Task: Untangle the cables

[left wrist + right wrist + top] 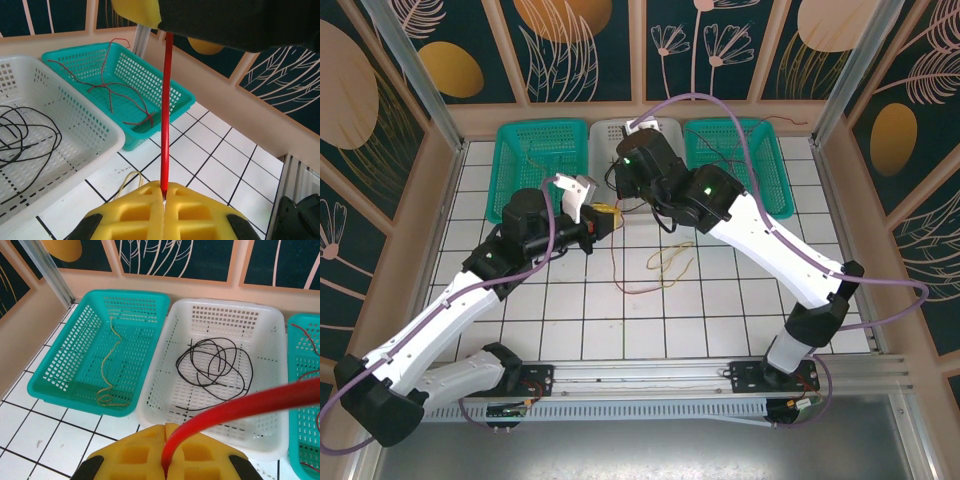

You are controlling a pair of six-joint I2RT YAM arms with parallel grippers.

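Note:
I should next move my right gripper outward, past the white basket, over the teal basket and release, since red cables already lie together in that one basket.
Both grippers pinch the same red cable above the tiled floor, in front of the baskets. My left gripper is shut on it, and the cable runs straight up to the right gripper's yellow fingers. In the right wrist view my right gripper is shut on the red cable, which bends away to the right. In the top view the left gripper and right gripper sit close together. A loose length of red cable trails on the tiles beside a yellow cable.
Three baskets line the back wall. The left teal basket holds a tan cable. The white basket holds a coiled black cable. The right teal basket holds red cables. Wooden walls enclose the floor.

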